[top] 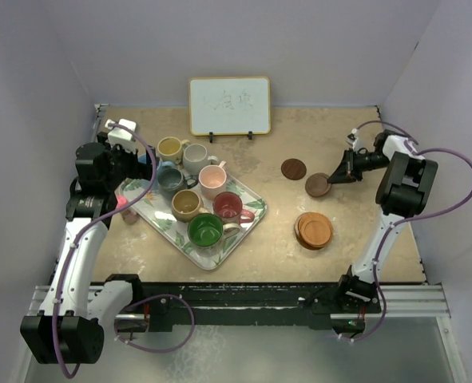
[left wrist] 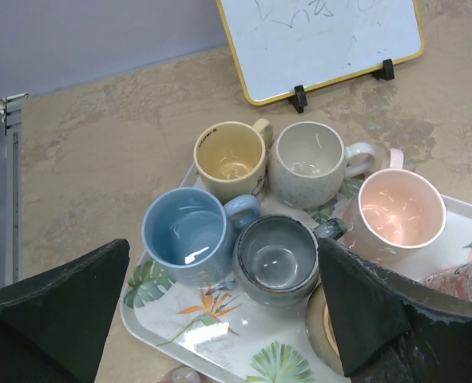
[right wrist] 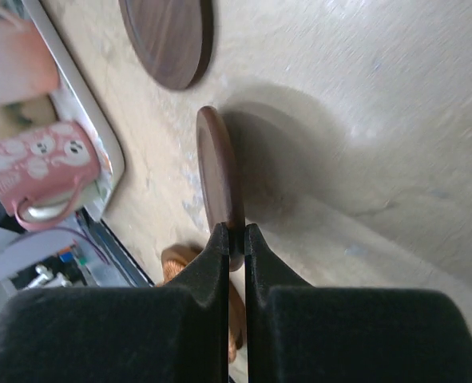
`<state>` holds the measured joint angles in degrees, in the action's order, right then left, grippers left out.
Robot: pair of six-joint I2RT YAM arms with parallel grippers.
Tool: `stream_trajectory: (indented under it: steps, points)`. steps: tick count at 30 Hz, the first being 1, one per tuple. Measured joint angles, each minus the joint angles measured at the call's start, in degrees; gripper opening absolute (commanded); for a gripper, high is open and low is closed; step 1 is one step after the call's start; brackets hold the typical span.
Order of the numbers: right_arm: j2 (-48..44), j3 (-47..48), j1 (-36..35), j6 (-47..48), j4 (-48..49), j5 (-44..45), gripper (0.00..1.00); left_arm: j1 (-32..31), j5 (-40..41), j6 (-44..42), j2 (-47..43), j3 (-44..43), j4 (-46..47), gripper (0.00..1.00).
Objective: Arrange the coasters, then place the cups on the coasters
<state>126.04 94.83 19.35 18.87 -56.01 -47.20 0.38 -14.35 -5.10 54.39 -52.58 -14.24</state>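
Note:
The held coaster (top: 318, 185) hangs clear of the table, casting a shadow. My right gripper should next move outward and down beside the flat dark coaster, then open.
My right gripper (top: 335, 177) is shut on the rim of a dark brown coaster (top: 318, 185), seen edge-on between the fingertips (right wrist: 217, 171). A second dark coaster (top: 293, 168) lies flat just left of it. A stack of orange-brown coasters (top: 313, 230) sits nearer the front. The cups stand on the leaf-patterned tray (top: 168, 227): yellow (left wrist: 230, 155), off-white (left wrist: 309, 159), pink (left wrist: 401, 211), light blue (left wrist: 186, 235), dark grey-blue (left wrist: 277, 257), tan (top: 187, 204), red (top: 228, 207) and green (top: 205, 230). My left gripper (left wrist: 224, 267) hovers open above the tray's left corner, holding nothing.
A small whiteboard (top: 229, 104) stands on feet at the back centre. A small pink object (top: 128, 209) lies against the tray's left edge. Walls close in the table on the left, back and right.

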Motion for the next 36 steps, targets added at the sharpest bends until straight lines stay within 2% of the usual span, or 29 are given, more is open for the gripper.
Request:
stream_trajectory:
  steps: [9,22,25,28,31,33,36]
  points:
    - [7.17,7.3,-0.11,-14.43,9.33,-1.7,0.0,0.0,0.0,-0.02,0.26,0.0,-0.04,0.98]
    - [14.99,20.26,-0.9,-21.38,14.91,-0.44,0.0,0.76,0.0,-0.02,1.97,0.0,-0.09,0.98]
    - [16.37,22.29,-1.44,-21.99,15.21,-0.04,0.11,0.81,0.0,-0.02,2.67,0.0,-0.07,0.98]
    - [17.16,23.61,-1.81,-21.99,15.39,0.87,0.28,0.94,0.0,-0.02,3.19,0.0,-0.07,0.98]
    - [17.14,23.91,-2.01,-21.92,15.52,2.21,0.4,1.11,-0.02,-0.02,3.43,0.0,0.0,0.98]
    - [16.55,23.98,-2.19,-21.84,15.69,2.97,0.53,1.11,-0.02,-0.02,3.48,0.0,0.02,0.98]
    - [14.58,22.8,-2.25,-21.38,16.28,4.37,0.6,1.11,-0.02,-0.02,3.5,-0.02,0.02,0.98]
